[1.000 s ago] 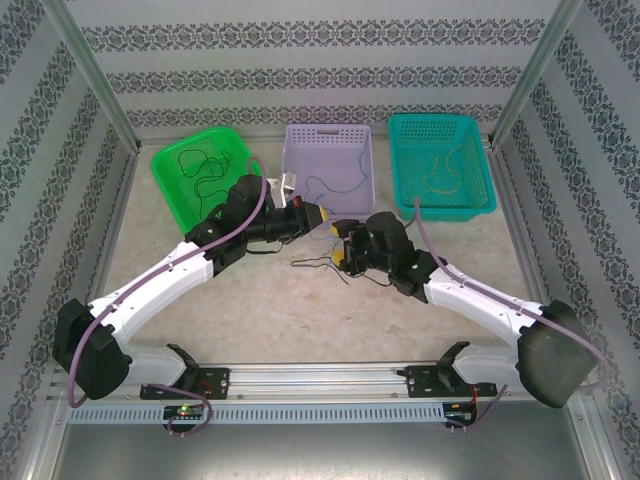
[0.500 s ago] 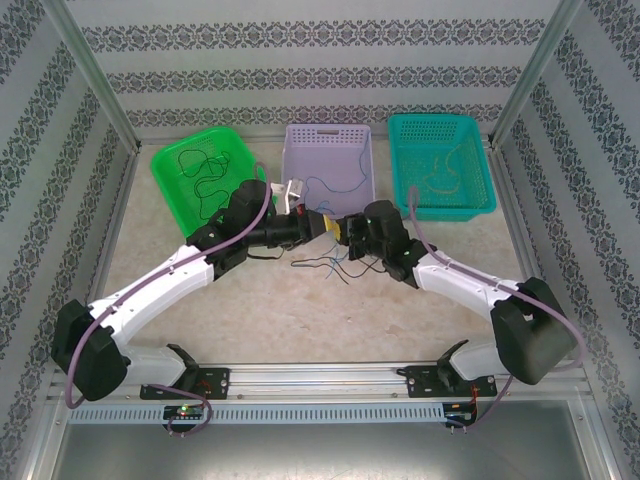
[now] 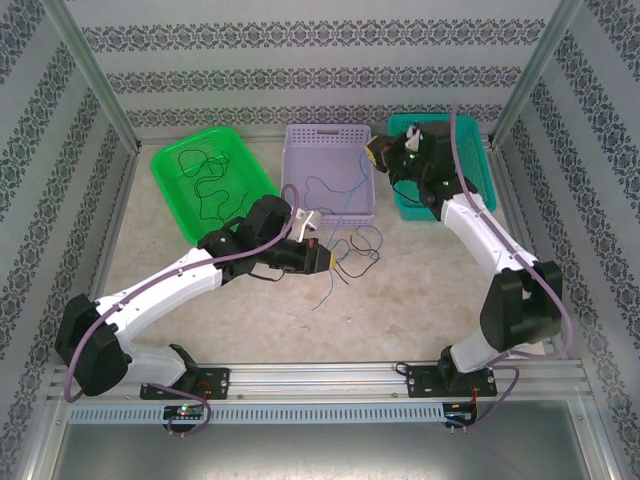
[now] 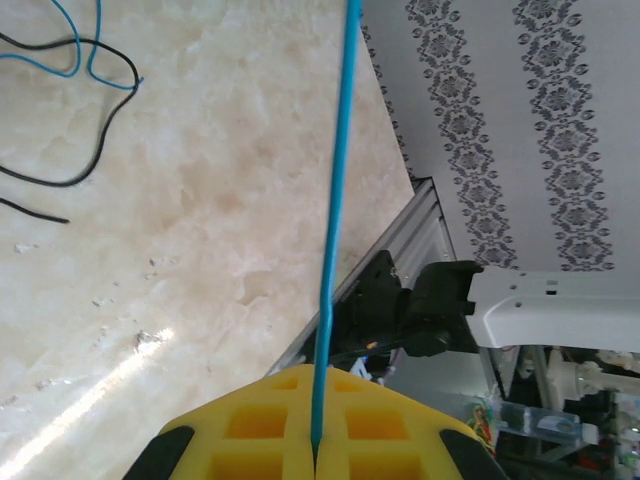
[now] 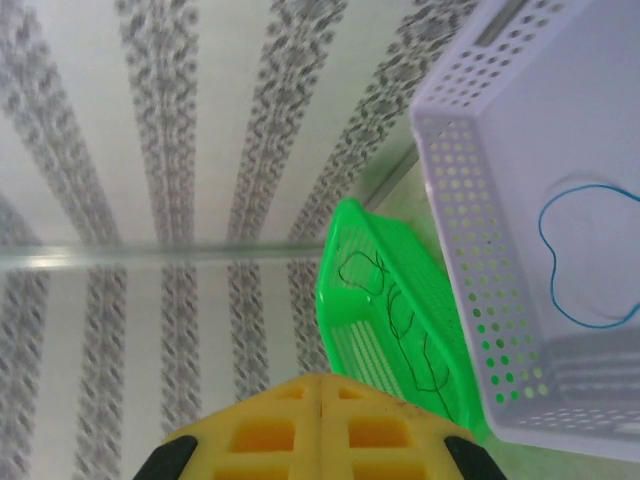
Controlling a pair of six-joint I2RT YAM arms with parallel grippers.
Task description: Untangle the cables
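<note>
The matching cable goes outward over the purple basket's bottom next and my left gripper releases it, since that basket stands outward with a blue cable inside.
My left gripper (image 3: pixel 328 259) sits low over the table centre, shut on a blue cable (image 4: pixel 335 200) that runs straight out from between its yellow pads (image 4: pixel 250 440). Loose loops of dark cable (image 3: pixel 362 243) and blue cable (image 4: pixel 78 50) lie on the table just right of it, and a dark strand (image 4: pixel 70 180) curls nearby. My right gripper (image 3: pixel 376 153) is raised high between the purple and teal baskets. Its pads (image 5: pixel 270 435) are pressed together and no cable shows between them.
A green basket (image 3: pixel 170 172) at the back left holds a dark cable (image 3: pixel 205 180). The purple basket (image 3: pixel 328 133) in the middle holds a blue cable (image 5: pixel 570 270). The teal basket (image 3: pixel 478 165) stands at the back right, partly behind the right arm. Patterned walls enclose the table.
My right gripper shut at the tangle beside the left gripper, then rose and swung back right toward the teal basket. The left gripper shifted slightly nearer, still clamped on the blue cable. The loose loops spread rightward.
</note>
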